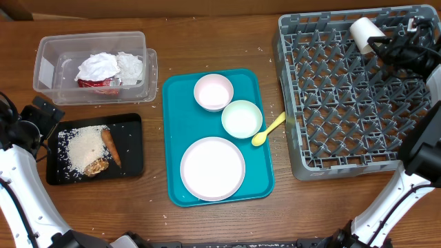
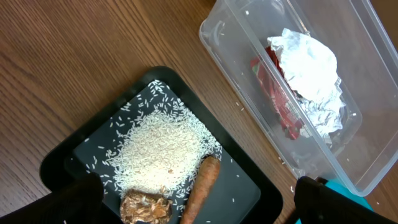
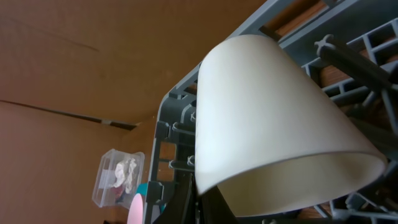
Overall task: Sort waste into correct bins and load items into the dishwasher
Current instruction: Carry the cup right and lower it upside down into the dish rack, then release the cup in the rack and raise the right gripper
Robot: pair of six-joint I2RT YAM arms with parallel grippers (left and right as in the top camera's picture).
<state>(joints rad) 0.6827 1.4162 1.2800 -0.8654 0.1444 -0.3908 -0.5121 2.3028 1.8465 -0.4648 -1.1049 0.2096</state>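
The right gripper will next pull the off-white cup back from the rack's far rim, over the rack's inner wires (image 1: 370, 58), because the cup's closed end lies close to the rack's rim.
My right gripper (image 1: 383, 43) is shut on the rim of an off-white cup (image 1: 366, 32), which is tipped on its side over the middle of the far edge of the grey dish rack (image 1: 296, 103). That cup (image 3: 267, 118) fills the right wrist view, with the gripper (image 3: 249, 196) at its rim. My left gripper (image 1: 43, 116) hangs open and empty over the black tray (image 1: 131, 148). Rice (image 2: 161, 152), a carrot piece (image 2: 202, 186) and a brown chunk (image 2: 146, 208) lie on this tray. Foil (image 1: 110, 67) and a red wrapper (image 1: 100, 83) lie in the clear tub (image 1: 48, 48).
On the teal tray (image 1: 176, 131) are a small pinkish dish (image 1: 213, 91), a pale green bowl (image 1: 242, 118) and a large white plate (image 1: 212, 168). A yellow spoon (image 1: 269, 129) lies across the teal tray's right rim. Stray rice grains dot the table.
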